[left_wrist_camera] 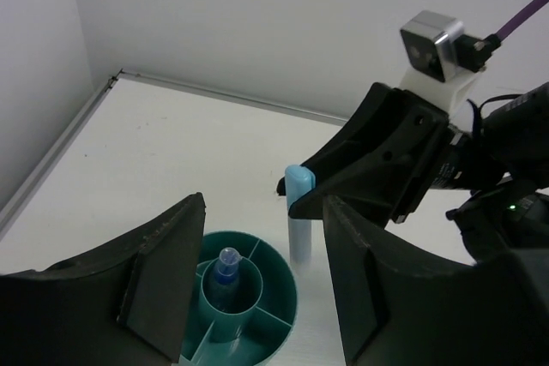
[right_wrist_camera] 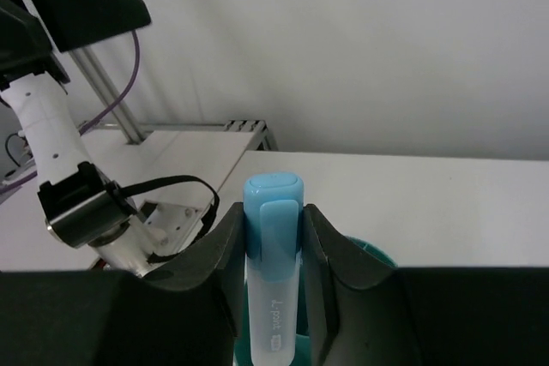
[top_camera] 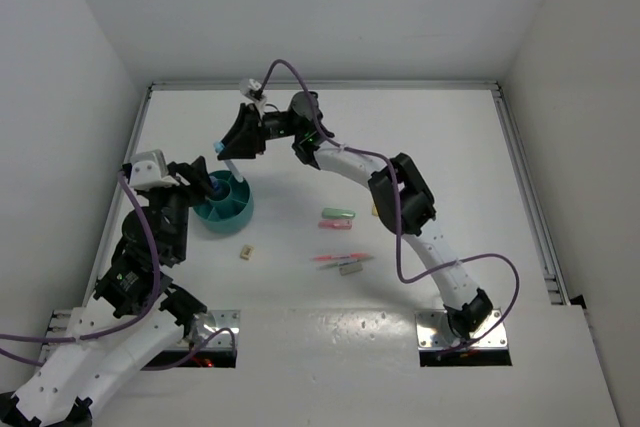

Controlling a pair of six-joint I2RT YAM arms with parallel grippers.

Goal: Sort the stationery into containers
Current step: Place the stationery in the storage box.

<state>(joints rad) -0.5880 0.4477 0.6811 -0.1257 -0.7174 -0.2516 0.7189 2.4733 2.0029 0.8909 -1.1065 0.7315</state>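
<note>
The centre tube already holds a marker, so my right gripper will next lower the upright marker into the organiser's empty outer section (top_camera: 242, 190) below it and let go.
The round teal organiser (top_camera: 232, 209) stands at the left of the table, with a clear-blue marker (left_wrist_camera: 225, 267) upright in its centre tube. My left gripper (top_camera: 204, 187) is open at the organiser's left side, its fingers (left_wrist_camera: 129, 289) straddling the organiser (left_wrist_camera: 279, 293) in the left wrist view. My right gripper (top_camera: 236, 147) is shut on a light-blue marker (top_camera: 222, 152), held upright just behind and above the organiser. That marker also shows in the left wrist view (left_wrist_camera: 299, 220) and the right wrist view (right_wrist_camera: 273, 199). No yellow marker shows.
On the table to the right of the organiser lie a short green piece (top_camera: 337, 213), a pink piece (top_camera: 338, 225), a thin red pen (top_camera: 338, 258) and a tiny beige eraser (top_camera: 245, 252). White walls enclose the table on the left, back and right.
</note>
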